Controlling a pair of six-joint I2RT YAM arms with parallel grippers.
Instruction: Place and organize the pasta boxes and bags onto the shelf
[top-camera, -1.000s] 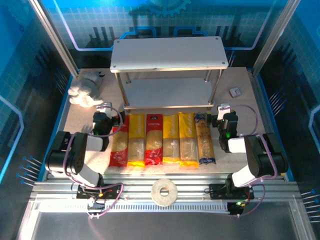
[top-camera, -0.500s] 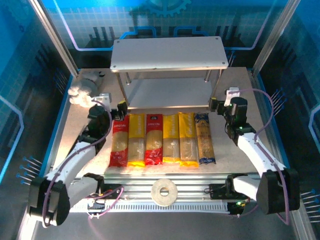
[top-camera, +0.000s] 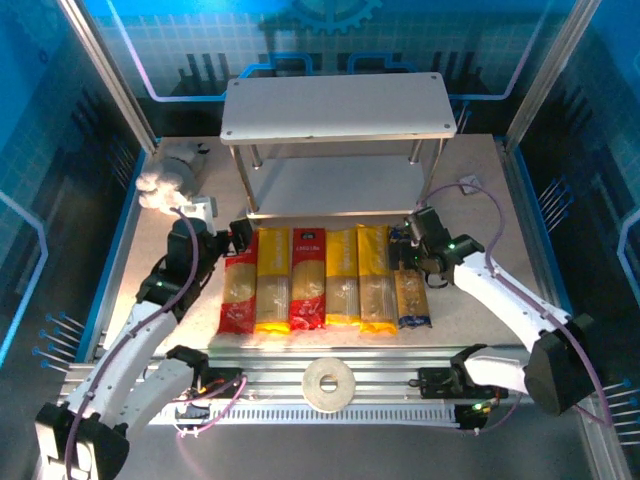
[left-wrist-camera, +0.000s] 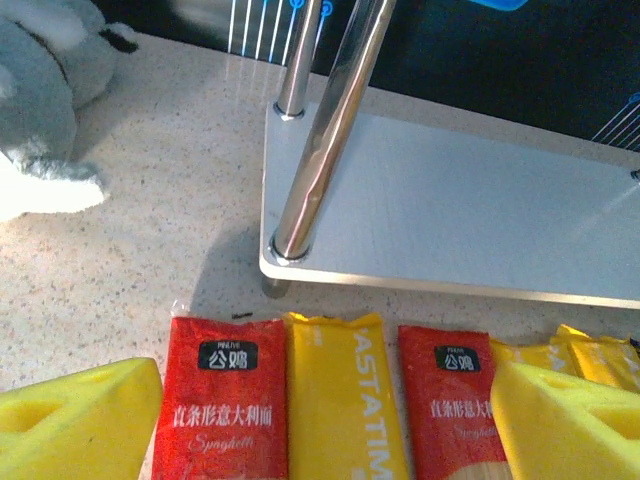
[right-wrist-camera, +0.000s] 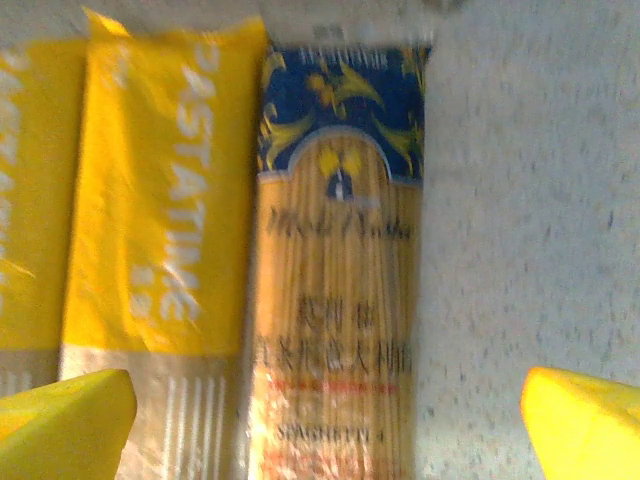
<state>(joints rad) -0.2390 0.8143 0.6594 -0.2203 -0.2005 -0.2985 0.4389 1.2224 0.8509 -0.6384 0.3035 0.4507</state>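
Note:
The right gripper moves down onto the clear pack's printed middle (top-camera: 409, 285) (right-wrist-camera: 334, 375) next and closes, since its fingers already are on either side of both long edges of the pack.
Six pasta packs lie side by side in front of the shelf (top-camera: 338, 108): red (top-camera: 238, 292), yellow (top-camera: 273, 280), red (top-camera: 307, 278), yellow (top-camera: 341, 278), yellow (top-camera: 374, 278) and a clear pack with blue ends (top-camera: 410, 300). My left gripper (top-camera: 225, 238) hovers open at the far end of the left red pack (left-wrist-camera: 225, 400); its yellow pads (left-wrist-camera: 75, 420) span that pack, a yellow one (left-wrist-camera: 345, 395) and the second red one (left-wrist-camera: 455, 400). My right gripper (top-camera: 412, 245) is open over the clear pack (right-wrist-camera: 340, 300), its pads (right-wrist-camera: 585, 420) wide apart.
A grey and white plush toy (top-camera: 170, 180) lies left of the shelf. A white tape roll (top-camera: 329, 383) rests on the near rails. A small grey object (top-camera: 470, 184) sits at the right of the shelf. The shelf's metal leg (left-wrist-camera: 325, 130) stands just beyond the packs.
Both arms unfolded from near their bases. The left gripper reached the far end of the left packs and narrowed slightly. The right gripper swung left over the clear pack.

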